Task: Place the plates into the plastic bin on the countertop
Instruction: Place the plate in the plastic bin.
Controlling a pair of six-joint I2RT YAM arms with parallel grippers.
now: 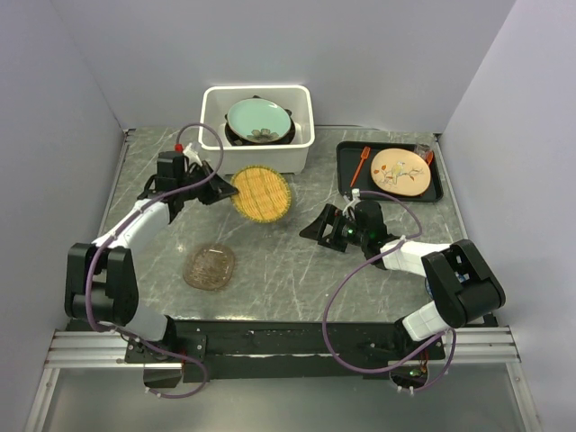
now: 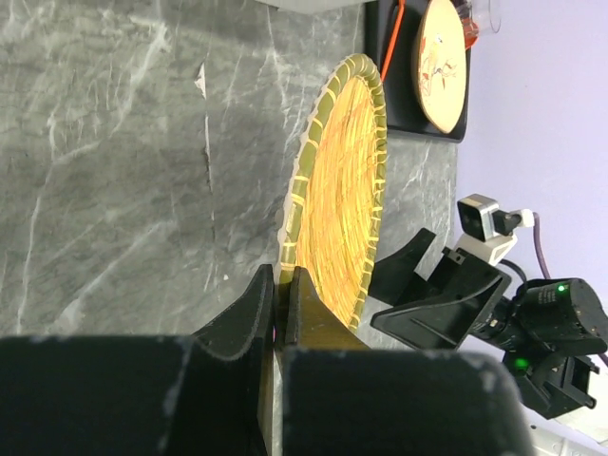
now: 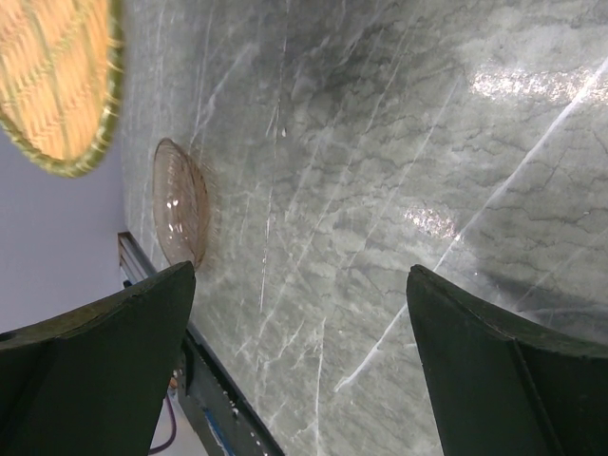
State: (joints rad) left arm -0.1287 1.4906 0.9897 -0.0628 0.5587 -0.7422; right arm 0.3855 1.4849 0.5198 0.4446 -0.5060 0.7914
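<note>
The left gripper next needs to carry the woven plate outward and let it go onto the pale green plate [image 1: 258, 120], which is on top of the bin's stack, outward of the gripper.
My left gripper [image 1: 223, 189] is shut on the near rim of a round yellow woven plate with a green edge [image 1: 261, 193], held just in front of the white plastic bin [image 1: 212, 135]. In the left wrist view the fingers [image 2: 282, 275] pinch the plate's rim [image 2: 342, 190]. The bin holds a pale green flowered plate [image 1: 258, 120] on top of dark plates. An amber glass plate [image 1: 210, 267] lies on the counter at the front left and also shows in the right wrist view [image 3: 180, 204]. My right gripper [image 1: 317, 227] is open and empty above the counter's middle [image 3: 299, 285].
A flat black tray [image 1: 346, 171] at the back right carries a tan round plate [image 1: 400, 171], an orange utensil and a small cup. The right gripper's fingers [image 2: 437, 294] sit close to the right of the woven plate. Grey walls enclose the marbled counter.
</note>
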